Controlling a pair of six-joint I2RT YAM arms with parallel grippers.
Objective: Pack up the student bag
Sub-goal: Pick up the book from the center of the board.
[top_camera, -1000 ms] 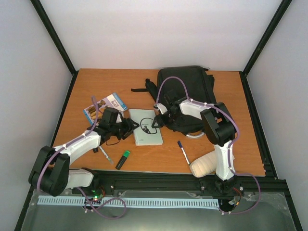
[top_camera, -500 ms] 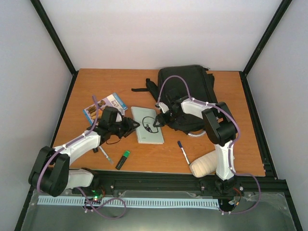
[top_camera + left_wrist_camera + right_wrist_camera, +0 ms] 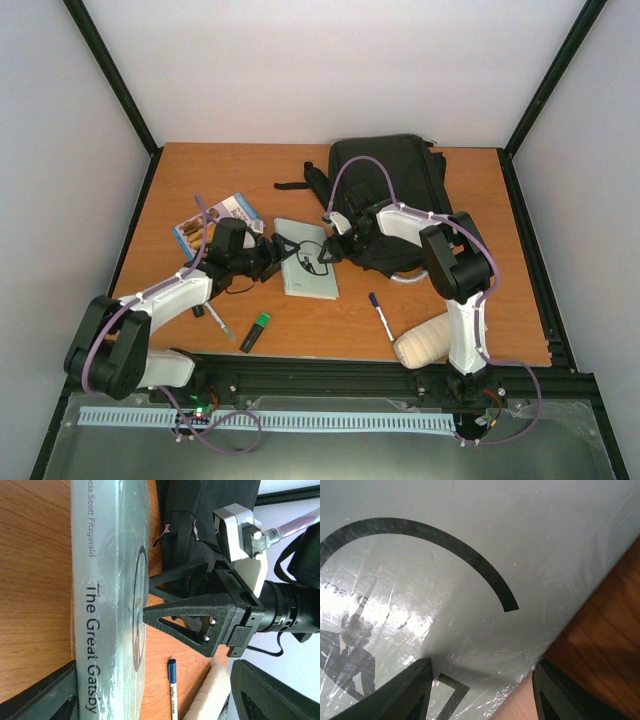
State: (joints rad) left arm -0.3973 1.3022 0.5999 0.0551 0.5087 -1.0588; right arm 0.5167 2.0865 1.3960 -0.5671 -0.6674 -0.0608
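Observation:
The book's spine is between the left gripper's open fingers but off-centre to the left in the wrist view, so the left gripper should move that way next and then close.
The black student bag [image 3: 390,180] lies at the back of the table, and its fabric shows in the left wrist view [image 3: 205,510]. A grey-green book, The Great Gatsby [image 3: 312,268], lies in front of it. My left gripper [image 3: 283,250] is open at the book's left edge, with the spine [image 3: 107,605] between its wide-apart fingers [image 3: 272,692]. My right gripper [image 3: 322,258] is open over the book's right part. In the right wrist view one finger [image 3: 395,695] is over the cover [image 3: 470,555] and the other is past the book's edge.
A blue picture booklet [image 3: 215,220] lies at the left. A pen [image 3: 218,322] and a green highlighter [image 3: 256,332] lie near the front. A blue-capped pen [image 3: 381,315] and a cream pouch [image 3: 425,342] lie front right, both also in the left wrist view, pen [image 3: 171,680].
My left gripper has moved right, up to the book's left edge. The book has shifted and turned a little and looks narrower. My right gripper has stayed over the book.

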